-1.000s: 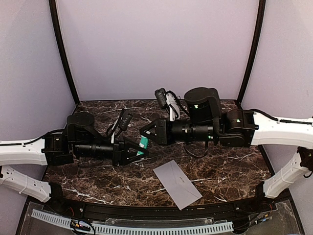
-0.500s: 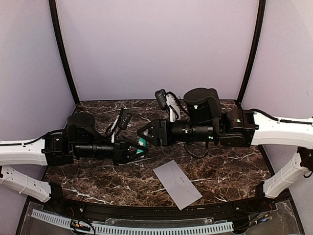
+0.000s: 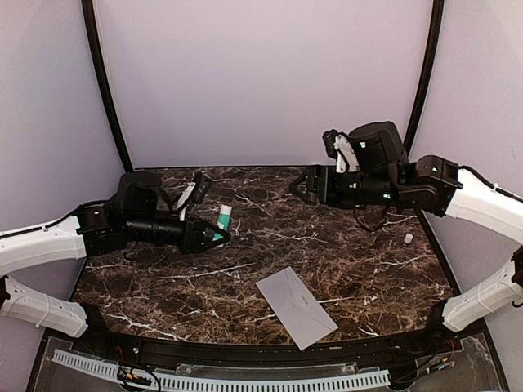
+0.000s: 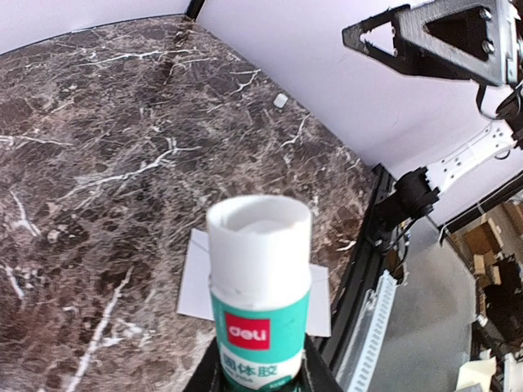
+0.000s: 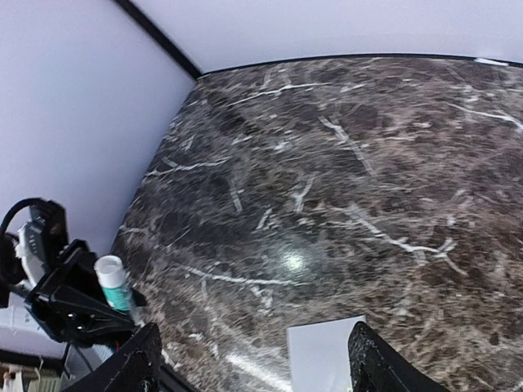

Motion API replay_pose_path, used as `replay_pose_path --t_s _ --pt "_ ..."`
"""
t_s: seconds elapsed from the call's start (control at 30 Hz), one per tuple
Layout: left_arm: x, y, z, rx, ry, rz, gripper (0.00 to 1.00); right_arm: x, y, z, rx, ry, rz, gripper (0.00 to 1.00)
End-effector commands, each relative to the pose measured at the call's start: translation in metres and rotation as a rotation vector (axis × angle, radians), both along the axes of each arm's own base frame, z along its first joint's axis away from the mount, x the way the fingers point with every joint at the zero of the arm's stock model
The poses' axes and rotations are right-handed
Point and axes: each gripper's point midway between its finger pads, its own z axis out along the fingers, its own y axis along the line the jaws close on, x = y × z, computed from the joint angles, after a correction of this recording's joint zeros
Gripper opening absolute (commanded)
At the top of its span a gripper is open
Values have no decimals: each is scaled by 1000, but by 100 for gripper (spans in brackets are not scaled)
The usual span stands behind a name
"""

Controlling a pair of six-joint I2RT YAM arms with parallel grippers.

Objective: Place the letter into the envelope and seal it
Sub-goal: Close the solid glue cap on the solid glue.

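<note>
My right gripper moves down and to its right in the top view next, open fingers straddling the small white cap [image 3: 408,238], since the cap lies below it that way.
The grey envelope [image 3: 296,305] lies flat near the table's front edge, and also shows as the envelope [image 4: 193,282] and the envelope [image 5: 325,359] in the wrist views. No letter is in view. My left gripper [image 3: 214,235] is shut on a green-and-white glue stick [image 3: 222,217], held upright over the table's left half. Seen from the left wrist, the glue stick [image 4: 259,278] has a bare white top and the left gripper [image 4: 260,369] clamps its base. My right gripper [image 3: 301,186] hangs open at the back right, holding nothing. Its fingers [image 5: 135,367] stand wide apart.
A small white cap [image 3: 408,238] lies on the marble table [image 3: 359,269] at the right; the cap [image 4: 280,100] also shows from the left wrist. Pale walls enclose the back and sides. A perforated white rail [image 3: 245,380] runs along the front edge.
My right gripper opened, left the top of the glue stick and drew back to the right rear. The left arm shifted slightly left and back with the stick.
</note>
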Motion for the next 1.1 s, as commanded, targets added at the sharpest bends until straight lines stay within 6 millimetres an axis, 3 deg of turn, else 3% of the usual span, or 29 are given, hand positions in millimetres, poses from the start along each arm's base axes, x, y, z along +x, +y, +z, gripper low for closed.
replay_pose_path --t_s 0.0,0.2,0.5,0.7,0.97,1.07 --pt "21 23 -7 80 -22 -79 2 30 -70 -43 -158 90 -175 76" --pt "62 41 -15 139 -141 -66 0 63 -158 -110 -341 243 -356 76" --pt "75 49 -31 188 -195 -51 0 97 -278 -169 -457 403 -581 75" --pt "75 52 -32 193 -204 -41 0 113 -325 -209 -537 492 -654 69" --pt "73 46 -37 179 -173 -68 0 109 -380 -243 -593 567 -756 68" --pt "73 46 -39 181 -170 -70 0 111 -384 -254 -565 587 -746 63"
